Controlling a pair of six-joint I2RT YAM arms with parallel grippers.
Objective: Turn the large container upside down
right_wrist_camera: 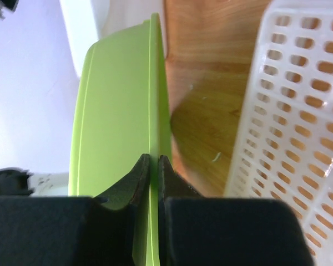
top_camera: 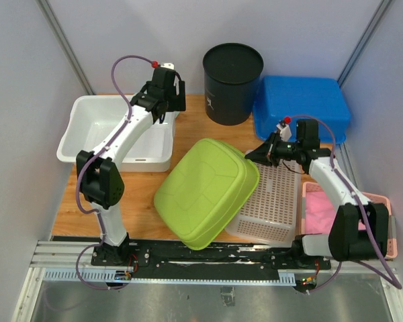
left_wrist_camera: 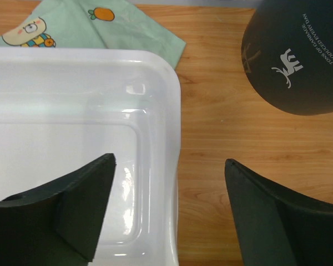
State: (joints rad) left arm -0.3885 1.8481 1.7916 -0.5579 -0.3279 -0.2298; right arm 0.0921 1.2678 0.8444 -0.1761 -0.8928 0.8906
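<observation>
My right gripper is going to lower toward the bare tabletop below it and to its left in the top view and let go, because the container's rim is over the basket.
The large lime-green container point(top_camera: 205, 191) is tilted with its underside facing up. Its right edge is raised over the white perforated basket point(top_camera: 274, 201) and its left edge is down near the table. My right gripper point(top_camera: 258, 155) is shut on its upper right rim. In the right wrist view the fingers point(right_wrist_camera: 154, 163) pinch the thin green rim point(right_wrist_camera: 116, 111) between them. My left gripper point(top_camera: 168, 106) is open and empty. It hovers over the right rim of the white tub point(top_camera: 87, 127); in the left wrist view point(left_wrist_camera: 169, 172) its jaws straddle that rim.
A black bucket point(top_camera: 232, 84) stands at the back centre and shows in the left wrist view point(left_wrist_camera: 299, 55). A blue bin point(top_camera: 302, 104) lies at the back right. A pink basket point(top_camera: 379, 204) sits at the right. A green printed cloth point(left_wrist_camera: 100, 22) lies behind the white tub point(left_wrist_camera: 72, 111).
</observation>
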